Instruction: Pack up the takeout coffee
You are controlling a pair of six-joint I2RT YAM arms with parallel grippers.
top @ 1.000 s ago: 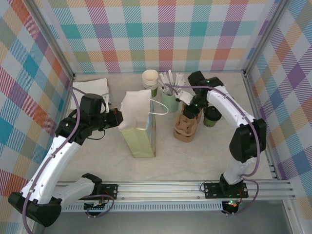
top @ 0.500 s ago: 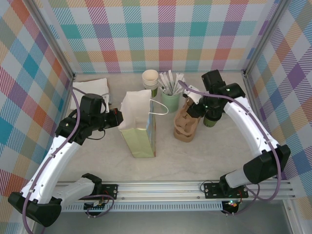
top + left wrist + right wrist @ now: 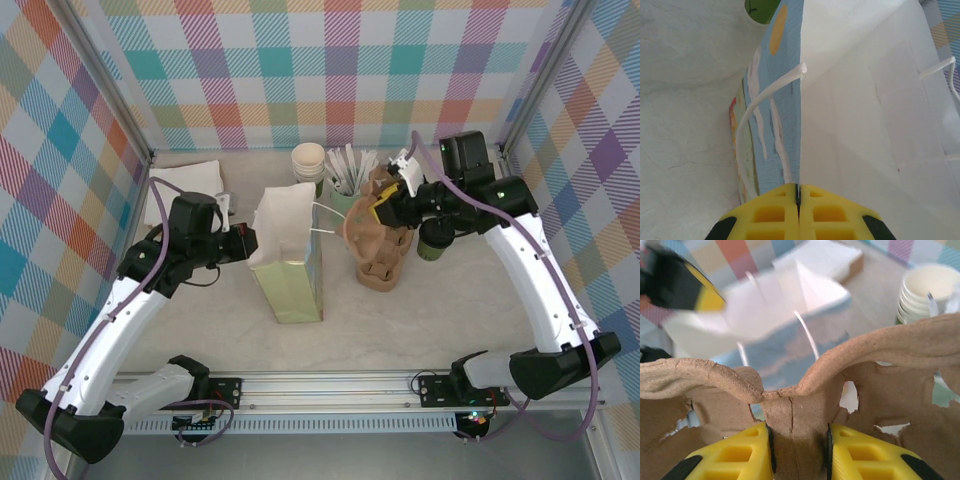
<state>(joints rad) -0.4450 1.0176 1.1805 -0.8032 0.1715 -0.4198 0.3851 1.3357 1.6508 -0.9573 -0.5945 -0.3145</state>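
Observation:
The bag's opening is already standing open, so the left gripper, still pinching the light-blue bag's side's rim (image 3: 257, 233) (image 3: 799, 172), will next move gently toward the raised carrier and then open to let go of it.
The takeout coffee (image 3: 436, 240), an olive-green cup with a black lid, stands on the table right of the carrier stack and partly under my right arm. My right gripper (image 3: 385, 211) (image 3: 799, 432) is shut on the middle ridge of a brown pulp cup carrier (image 3: 368, 222) (image 3: 805, 390), held in the air above the stack (image 3: 384, 268). The paper bag (image 3: 289, 262) (image 3: 865, 100) (image 3: 775, 315) stands open at centre. My left gripper (image 3: 244, 243) (image 3: 798, 192) is shut on the bag's left rim.
Behind the bag are a stack of lidless cups (image 3: 308, 163) (image 3: 927, 290) and a mint-green cup of white stirrers (image 3: 348, 196). White napkins (image 3: 186, 184) (image 3: 825, 257) lie at the back left. Checked walls close in the back and sides.
My right arm has lifted one brown carrier off the stack and swung it up and left, towards the bag's opening. The left gripper has kept its hold on the bag rim.

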